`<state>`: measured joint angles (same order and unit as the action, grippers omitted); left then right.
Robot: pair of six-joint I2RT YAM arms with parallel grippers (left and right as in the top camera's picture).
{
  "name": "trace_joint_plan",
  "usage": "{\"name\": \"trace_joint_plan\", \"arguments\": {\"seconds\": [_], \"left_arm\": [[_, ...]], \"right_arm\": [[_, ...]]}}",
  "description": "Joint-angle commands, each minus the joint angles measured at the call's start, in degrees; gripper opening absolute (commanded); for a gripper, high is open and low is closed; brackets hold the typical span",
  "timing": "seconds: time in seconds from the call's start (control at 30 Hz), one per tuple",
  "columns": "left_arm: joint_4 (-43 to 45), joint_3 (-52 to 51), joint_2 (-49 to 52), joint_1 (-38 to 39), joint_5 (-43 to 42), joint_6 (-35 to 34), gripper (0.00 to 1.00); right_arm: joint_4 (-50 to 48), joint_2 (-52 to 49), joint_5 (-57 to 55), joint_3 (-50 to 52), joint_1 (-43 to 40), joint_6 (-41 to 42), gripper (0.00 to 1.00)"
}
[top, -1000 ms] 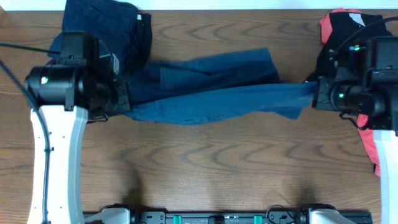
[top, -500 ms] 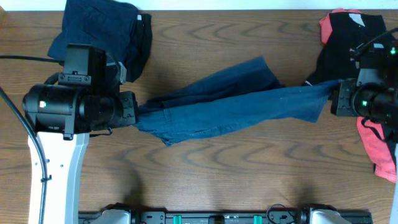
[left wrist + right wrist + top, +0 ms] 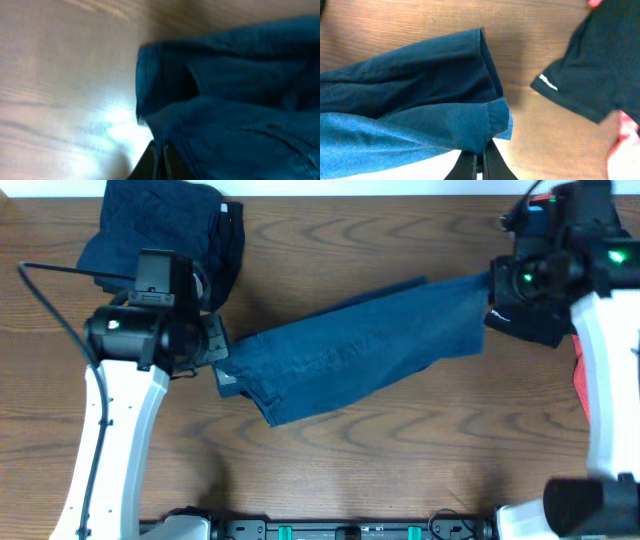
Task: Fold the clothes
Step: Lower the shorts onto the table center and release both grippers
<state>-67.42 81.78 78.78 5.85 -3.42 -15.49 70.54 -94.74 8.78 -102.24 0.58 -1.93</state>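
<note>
The far corner of the shorts' lower layer (image 3: 150, 56) lies uncovered. My left gripper moves outward and down next, lays the shorts' held edge over it, then releases the edge.
A pair of blue shorts (image 3: 350, 355) lies stretched aslant across the middle of the wooden table (image 3: 400, 450). My left gripper (image 3: 222, 365) is shut on their waistband end at the left; in the left wrist view the cloth (image 3: 235, 100) fills the right side above the closed fingers (image 3: 161, 155). My right gripper (image 3: 492, 288) is shut on the leg hem at the upper right; the right wrist view shows the hem (image 3: 490, 120) pinched in its fingers (image 3: 481, 159). A second dark navy garment (image 3: 165, 230) lies bunched at the top left.
A black-and-coral shirt (image 3: 545, 325) lies at the right edge, partly under my right arm; it also shows in the right wrist view (image 3: 595, 65). The table's far edge runs along the top.
My right gripper has moved away from me with its end of the shorts. The right gripper has swung up and left, the left one to the right, so the shorts hang slacker and lie more aslant.
</note>
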Motion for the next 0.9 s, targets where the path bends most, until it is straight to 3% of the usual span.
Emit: {"name": "trace_joint_plan", "arguments": {"seconds": [0.0,0.1,0.53,0.87], "left_arm": [[4.1,-3.5,1.7,0.0,5.5,-3.9,0.06],[7.6,-5.2,4.1,0.0,9.0,-6.5,0.06],[15.5,-5.4,20.5,0.0,9.0,-9.8,0.06],[20.9,-5.4,27.7,0.0,9.1,-10.1,0.09]], "right_arm": [[-3.2,-5.8,-0.1,0.3,0.6,-0.8,0.01],[-8.3,-9.9,1.7,0.3,0.8,-2.1,0.01],[-27.2,-23.5,2.3,0.3,4.8,-2.0,0.01],[-34.8,-31.4,1.5,0.3,7.7,-1.3,0.01]]}}
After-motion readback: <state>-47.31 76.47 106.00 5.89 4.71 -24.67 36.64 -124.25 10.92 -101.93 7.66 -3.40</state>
